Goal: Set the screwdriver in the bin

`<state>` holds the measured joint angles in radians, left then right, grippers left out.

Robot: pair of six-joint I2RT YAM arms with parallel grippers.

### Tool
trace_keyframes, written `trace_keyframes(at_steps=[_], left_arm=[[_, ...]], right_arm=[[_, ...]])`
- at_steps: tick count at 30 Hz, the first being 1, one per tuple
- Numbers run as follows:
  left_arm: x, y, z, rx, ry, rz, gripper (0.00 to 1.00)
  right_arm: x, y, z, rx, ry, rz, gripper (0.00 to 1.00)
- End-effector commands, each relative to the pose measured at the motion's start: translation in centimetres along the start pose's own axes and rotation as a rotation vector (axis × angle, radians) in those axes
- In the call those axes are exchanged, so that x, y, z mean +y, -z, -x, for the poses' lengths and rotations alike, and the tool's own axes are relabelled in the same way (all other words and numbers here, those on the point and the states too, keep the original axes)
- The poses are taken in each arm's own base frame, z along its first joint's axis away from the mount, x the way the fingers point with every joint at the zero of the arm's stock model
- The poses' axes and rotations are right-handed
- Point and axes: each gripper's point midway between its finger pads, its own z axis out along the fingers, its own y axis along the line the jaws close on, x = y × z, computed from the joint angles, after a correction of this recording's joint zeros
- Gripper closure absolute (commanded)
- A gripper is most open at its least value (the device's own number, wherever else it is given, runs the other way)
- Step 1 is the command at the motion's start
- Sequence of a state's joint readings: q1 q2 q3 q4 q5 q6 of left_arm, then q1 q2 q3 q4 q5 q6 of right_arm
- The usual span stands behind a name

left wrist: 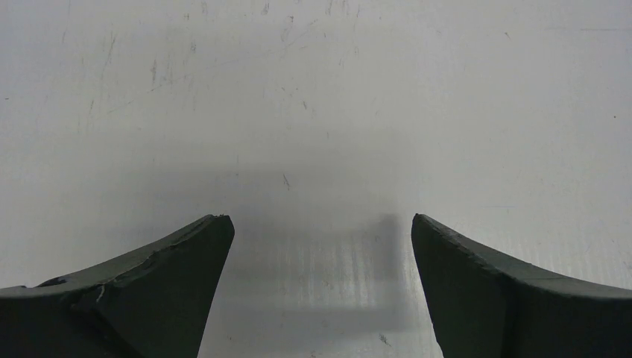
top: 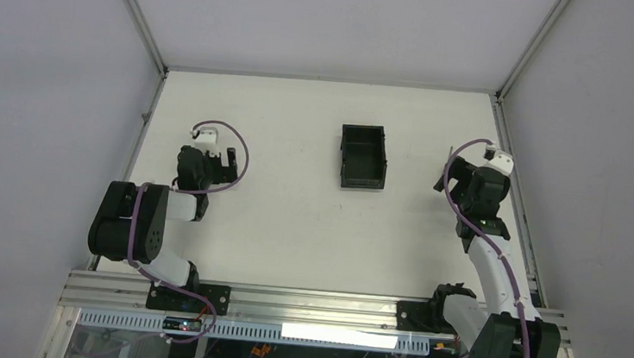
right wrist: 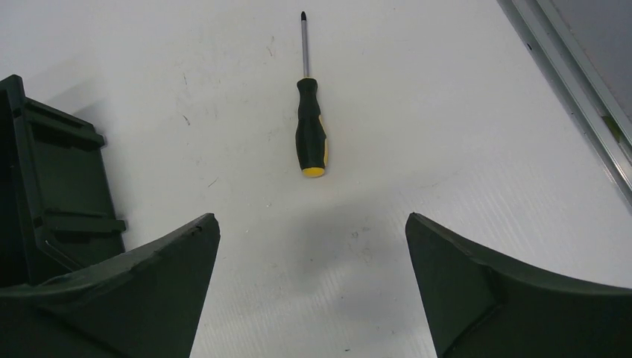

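The screwdriver's black handle (right wrist: 310, 130) is on the tabletop, below and outward of my open fingertips. Next, my right gripper should move outward and down so its fingers are on both sides of the handle.
The screwdriver (right wrist: 309, 134) lies flat on the white table in the right wrist view, black handle with a yellow end toward me, tip pointing away. It is just ahead of my right gripper (right wrist: 313, 224), which is open, empty and above the table. I cannot make it out in the top view; the right arm (top: 477, 193) covers that spot. The black bin (top: 361, 155) stands open-topped at the table's middle back; its wall shows at the left of the right wrist view (right wrist: 52, 186). My left gripper (left wrist: 322, 220) is open and empty over bare table at the left (top: 227, 161).
An aluminium frame rail (right wrist: 574, 82) runs along the table's right edge, close to the right arm. Grey enclosure walls stand on the left, back and right of the table (top: 292, 229).
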<state>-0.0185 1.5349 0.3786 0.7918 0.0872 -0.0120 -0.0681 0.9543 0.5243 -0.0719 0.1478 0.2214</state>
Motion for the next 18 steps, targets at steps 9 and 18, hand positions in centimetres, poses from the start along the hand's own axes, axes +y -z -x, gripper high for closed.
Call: trace_keyframes(at_steps=[9, 18], left_arm=[[-0.2, 0.1, 1.5, -0.05, -0.001, -0.006, 0.01], [-0.2, 0.1, 1.5, -0.05, -0.001, -0.006, 0.01]], right_arm=[[1.7, 1.6, 5.5, 0.04, -0.02, 0.008, 0.01], [2.5, -1.7, 6.8, 0.371, 0.038, -0.086, 0.01]])
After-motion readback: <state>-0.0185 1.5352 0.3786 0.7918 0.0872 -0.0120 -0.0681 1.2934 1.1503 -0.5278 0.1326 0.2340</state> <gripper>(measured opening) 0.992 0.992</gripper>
